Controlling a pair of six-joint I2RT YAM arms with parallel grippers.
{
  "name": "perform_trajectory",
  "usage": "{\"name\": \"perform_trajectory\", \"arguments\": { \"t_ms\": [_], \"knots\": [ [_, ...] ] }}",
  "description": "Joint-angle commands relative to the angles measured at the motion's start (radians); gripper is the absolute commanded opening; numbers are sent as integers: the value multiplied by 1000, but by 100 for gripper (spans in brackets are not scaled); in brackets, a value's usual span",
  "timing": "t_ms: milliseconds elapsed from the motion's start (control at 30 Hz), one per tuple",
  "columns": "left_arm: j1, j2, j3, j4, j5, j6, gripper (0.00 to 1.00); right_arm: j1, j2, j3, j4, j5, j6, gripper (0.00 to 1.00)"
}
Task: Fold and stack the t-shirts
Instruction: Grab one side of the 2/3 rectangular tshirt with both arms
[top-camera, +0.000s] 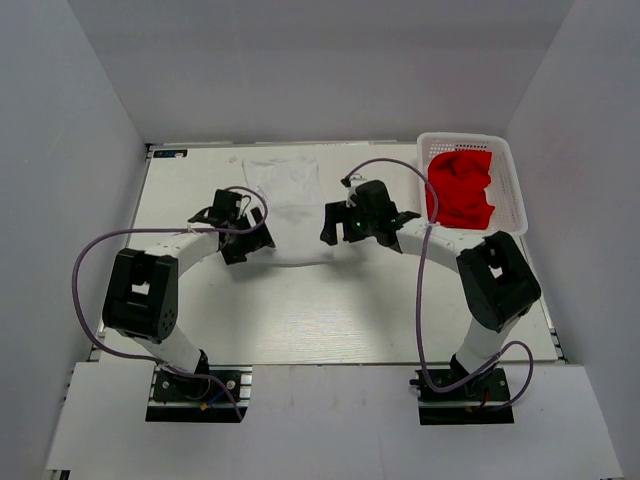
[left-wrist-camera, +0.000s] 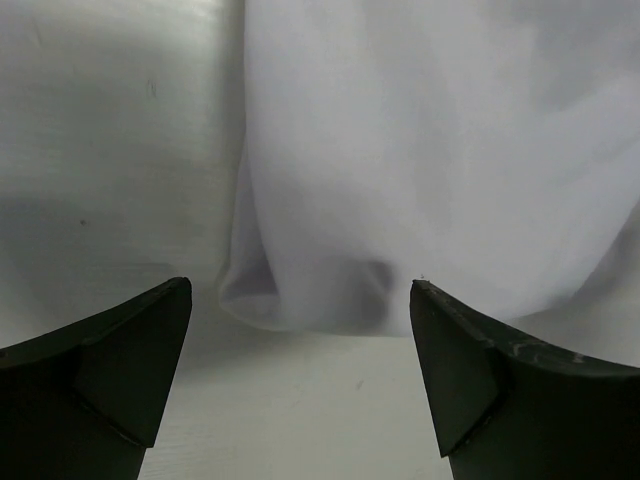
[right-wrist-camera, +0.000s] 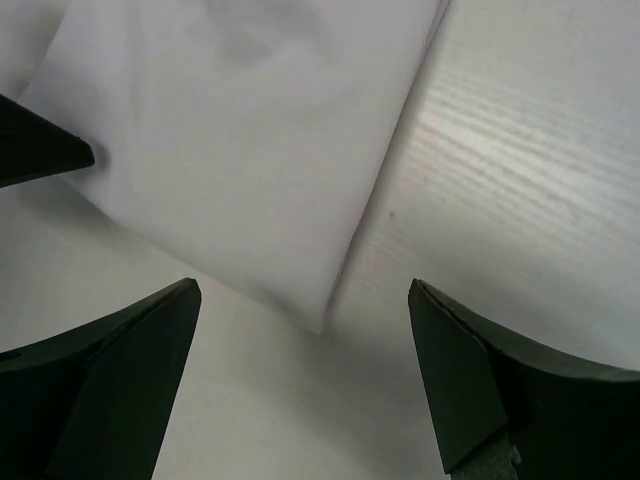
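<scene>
My right gripper lowers back onto the white t-shirt's flat near corner next, as that corner lies below its open fingers and nearer my base.
A plain white t-shirt lies on the table at the back middle, between my two grippers. Its near left corner, softly rounded, shows in the left wrist view. My left gripper stands open just in front of that corner with nothing between its fingers. The near right corner, flat with a straight edge, shows in the right wrist view. My right gripper hangs open over it, holding nothing. A bright red t-shirt lies crumpled in the basket.
A white plastic lattice basket stands at the back right of the table. White walls close in the sides and the back. A dark pointed shape pokes in at the left edge of the right wrist view.
</scene>
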Motion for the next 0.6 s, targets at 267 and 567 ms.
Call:
{"name": "perform_trajectory", "arguments": {
  "t_ms": [267, 567],
  "knots": [
    [19, 7, -129, 38, 23, -23, 53, 8, 11, -120, 117, -116, 103, 88],
    [-1, 16, -204, 91, 52, -33, 40, 24, 96, -120, 110, -128, 139, 57]
  ]
}}
